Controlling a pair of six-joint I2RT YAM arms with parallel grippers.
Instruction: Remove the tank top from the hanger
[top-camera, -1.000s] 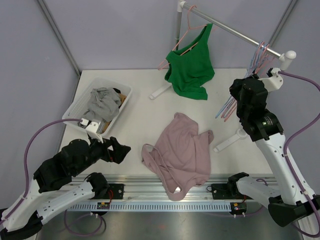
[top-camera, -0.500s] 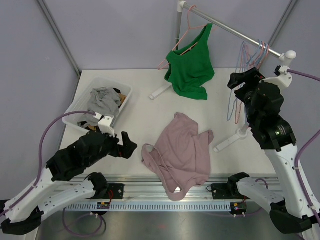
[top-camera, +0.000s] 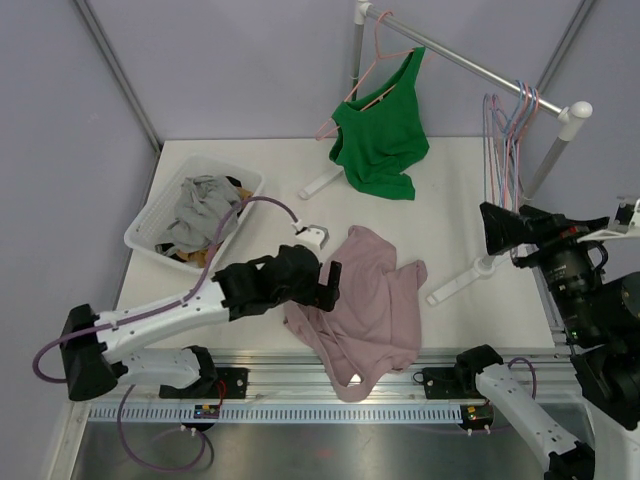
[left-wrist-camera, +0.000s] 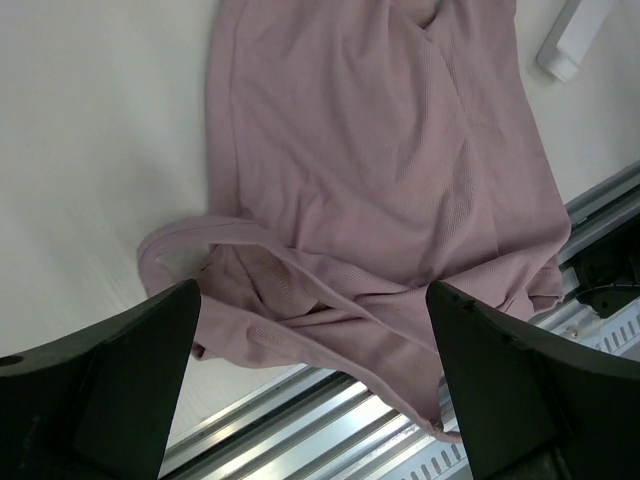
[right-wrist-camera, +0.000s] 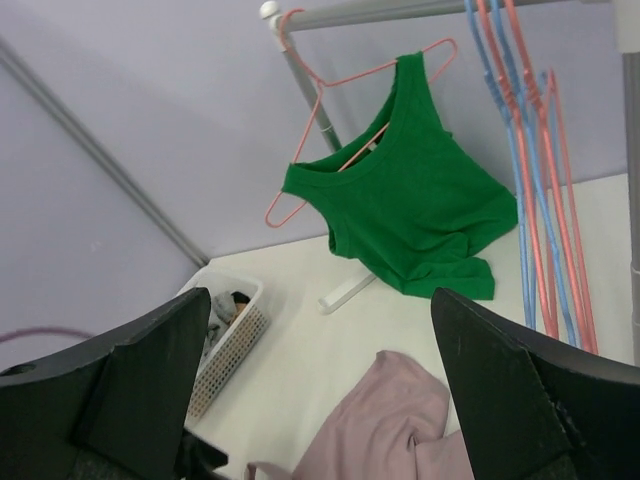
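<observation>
My left gripper should move down next, and to the right in the top view, onto the middle of the pink tank top. The pink tank top lies loose under my open fingers.
A green tank top (top-camera: 380, 145) (right-wrist-camera: 410, 215) hangs by both straps on a pink hanger (top-camera: 365, 75) (right-wrist-camera: 330, 85) at the far end of the rack rail. A pink tank top (top-camera: 365, 300) (left-wrist-camera: 380, 170) (right-wrist-camera: 385, 420) lies crumpled on the table, free of any hanger. My left gripper (top-camera: 325, 285) (left-wrist-camera: 312, 300) hovers open just above that pink top's left edge, nothing between its fingers. My right gripper (top-camera: 500, 228) (right-wrist-camera: 320, 300) is open and empty, held high at the right, pointing toward the rack.
A white basket (top-camera: 150, 225) with grey clothes stands at the left. Several empty blue and pink hangers (top-camera: 505, 130) hang near the rail's right post (top-camera: 550, 150). The rack's white feet (top-camera: 460, 280) lie on the table. A metal rail (top-camera: 330, 385) runs along the front edge.
My left arm swung right from the front left corner to the pink top. My right gripper opened, let go of the empty hangers and drew back to the right; they now hang straight.
</observation>
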